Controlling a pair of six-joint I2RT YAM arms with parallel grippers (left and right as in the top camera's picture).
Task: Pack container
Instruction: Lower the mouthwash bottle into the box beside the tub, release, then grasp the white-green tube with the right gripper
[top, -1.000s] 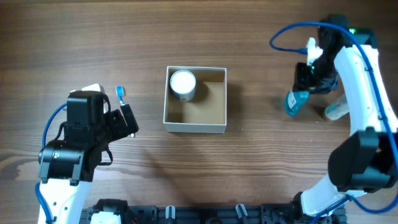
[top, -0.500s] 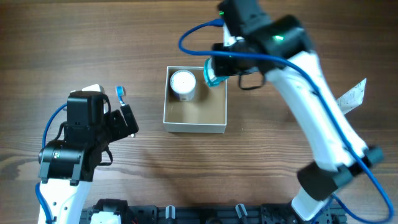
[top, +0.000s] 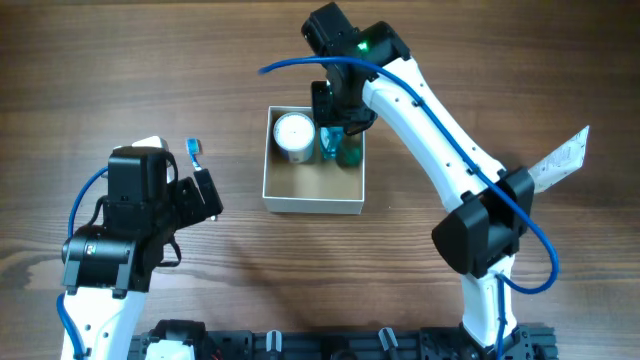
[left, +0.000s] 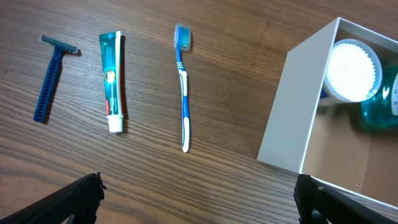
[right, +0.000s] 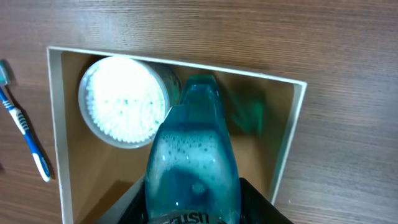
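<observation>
My right gripper will next move down to stand the mouthwash bottle (right: 193, 162) on the container's bottom beside the jar, just below the gripper, and release it there.
The container (top: 312, 202) is a square white-walled box with a brown inside, at the table's middle; it also shows in the left wrist view (left: 283, 124) and the right wrist view (right: 287, 146). A round white jar (top: 294, 135) stands in its far left corner. My right gripper (top: 338, 128) is shut on a teal mouthwash bottle (right: 193, 162) and holds it inside the container, next to the jar (right: 124, 102). My left gripper (left: 199, 202) is open and empty over bare table, left of the container.
A blue toothbrush (left: 182, 84), a green toothpaste tube (left: 111, 81) and a blue razor (left: 50, 78) lie side by side left of the container. A white-green tube (top: 560, 155) is at the far right.
My right arm carried the teal bottle from the far right of the table over to the container and lowered it inside next to the jar. The left arm has not moved.
</observation>
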